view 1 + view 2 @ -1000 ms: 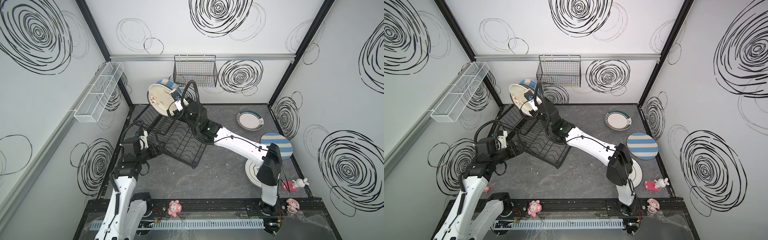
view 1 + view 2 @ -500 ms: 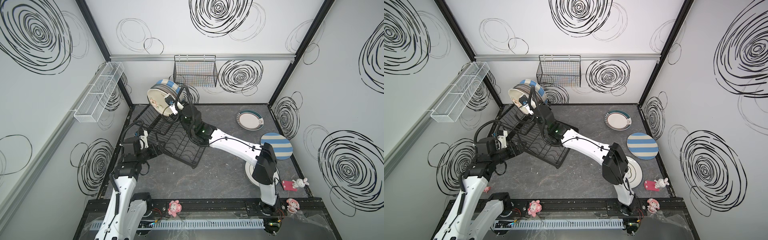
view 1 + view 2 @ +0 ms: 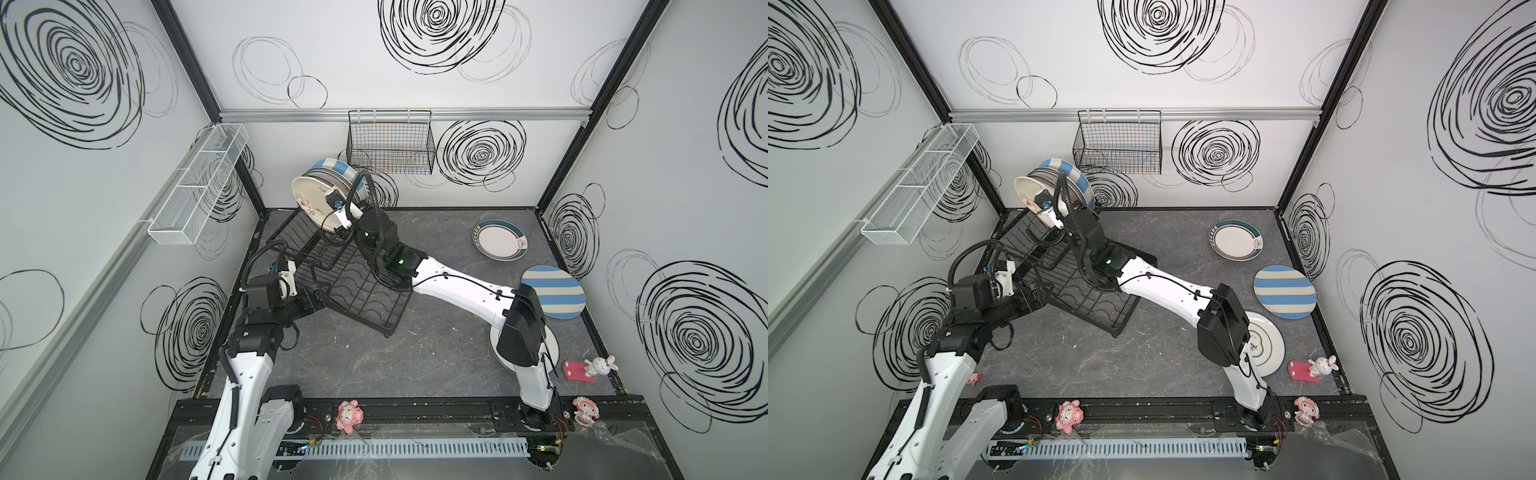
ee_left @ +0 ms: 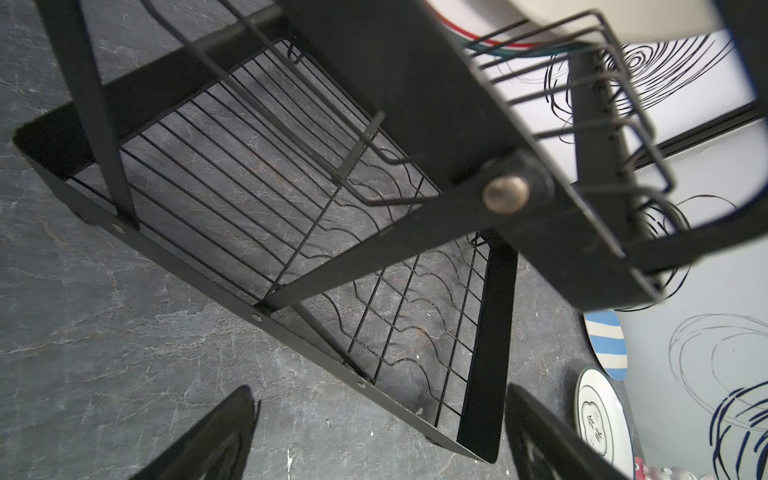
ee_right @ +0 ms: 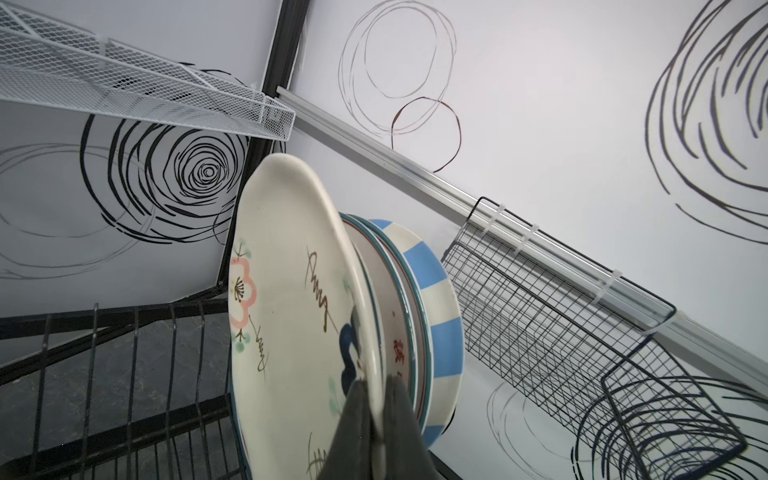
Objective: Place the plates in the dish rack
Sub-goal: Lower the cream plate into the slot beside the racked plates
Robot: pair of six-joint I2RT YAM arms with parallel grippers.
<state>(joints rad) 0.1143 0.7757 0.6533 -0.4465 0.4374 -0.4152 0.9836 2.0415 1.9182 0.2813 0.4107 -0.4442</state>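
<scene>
The robot's right gripper will next move gently toward the white mesh basket over the dish rack's upper shelf (image 5: 200, 400) and let go of the cream floral plate's rim, with the teal-rimmed plate (image 5: 405, 299) close behind the cream floral one.
The black dish rack (image 3: 365, 291) (image 3: 1088, 299) stands at the back left. My right gripper (image 5: 376, 384) is shut on the rim of a cream floral plate (image 3: 309, 203) (image 5: 291, 311). It holds the plate on edge over the upper tier. Just behind it stand a teal-rimmed plate (image 5: 405, 299) and a blue striped plate (image 3: 336, 168) (image 5: 440, 291). My left gripper (image 4: 380, 390) (image 3: 311, 299) is open at the rack's near-left edge, and a corner of the lower frame (image 4: 478, 415) shows between its fingers. Three plates lie flat at the right: teal-rimmed (image 3: 498, 240), blue striped (image 3: 552, 291), and white (image 3: 1264, 343), half under my right arm.
A black wire basket (image 3: 390, 145) hangs on the back wall just behind the standing plates. A long white mesh basket (image 3: 199, 183) hangs on the left wall. Small figurines sit at the front edge (image 3: 348, 415) and the right front corner (image 3: 598, 365).
My right gripper has carried the floral plate down and to the left, turning it more upright and closer to the standing plates. The left arm has not moved.
</scene>
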